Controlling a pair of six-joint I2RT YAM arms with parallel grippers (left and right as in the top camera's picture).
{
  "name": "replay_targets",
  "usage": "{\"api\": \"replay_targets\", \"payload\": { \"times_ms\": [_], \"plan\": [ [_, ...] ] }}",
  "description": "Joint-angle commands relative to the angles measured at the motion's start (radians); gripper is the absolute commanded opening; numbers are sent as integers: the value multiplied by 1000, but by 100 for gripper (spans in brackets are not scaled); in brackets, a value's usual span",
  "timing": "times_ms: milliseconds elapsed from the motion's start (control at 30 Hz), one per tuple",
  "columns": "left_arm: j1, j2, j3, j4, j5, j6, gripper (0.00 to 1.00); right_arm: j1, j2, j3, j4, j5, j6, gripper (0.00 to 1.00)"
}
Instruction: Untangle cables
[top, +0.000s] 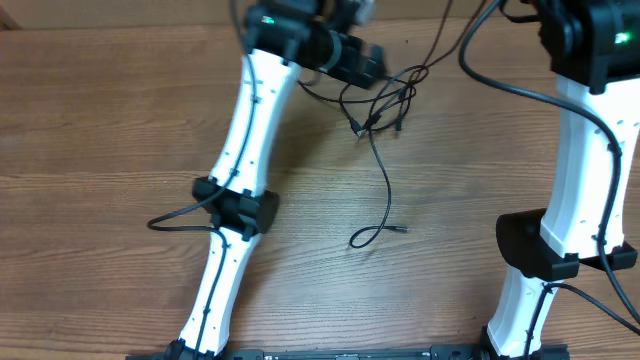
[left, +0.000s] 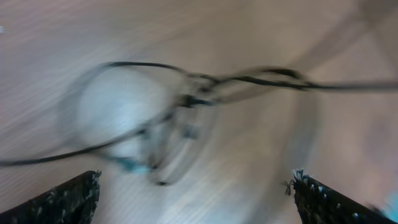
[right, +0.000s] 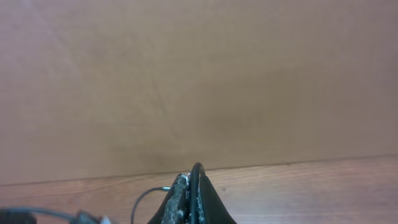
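Note:
The cable in my right gripper still runs into the knot. It goes to the right in the overhead view and down toward the tabletop next, to be released above it.
The cables (top: 383, 108) are thin black wires, bunched in a knot at the table's far middle. One strand trails down to a small loop and plug (top: 372, 235). My left gripper (top: 362, 62) is just left of the knot. In the blurred left wrist view its jaws (left: 196, 183) are wide open and empty, and the tangled loops (left: 196, 93) lie beyond them. My right gripper (right: 194, 190) is shut on a black cable that arches over the fingertips. A thin strand (top: 440, 35) runs from the knot up out of the overhead view.
The wooden table (top: 120, 110) is bare around the knot. A brown wall (right: 199, 74) stands behind the table's far edge. The thick black arm cable (top: 500, 82) of the right arm (top: 585, 150) loops near the knot.

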Motion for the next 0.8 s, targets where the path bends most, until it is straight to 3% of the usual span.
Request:
{"api": "replay_targets", "payload": {
  "times_ms": [0, 100, 333, 667, 700, 733, 767],
  "plan": [
    [-31, -21, 13, -3, 234, 56, 100, -19, -23, 19, -27, 17, -6, 4],
    [-49, -21, 13, -7, 238, 80, 100, -25, -20, 19, -53, 17, -6, 4],
    [-82, -18, -16, -35, 93, 112, 100, -25, -19, 11, -59, -44, -6, 4],
    [-103, -17, -226, -37, 55, 142, 99, -25, -19, 11, -50, -72, -6, 4],
    [-103, -17, -243, -32, 51, 142, 90, -25, -20, 11, -50, -76, -6, 4],
    [-103, -17, -257, -26, 49, 142, 63, -25, -19, 11, -49, -84, -6, 4],
    [-103, -17, -269, -19, 41, 141, 27, -25, -20, 11, -49, -93, -6, 4]
  ]
}}
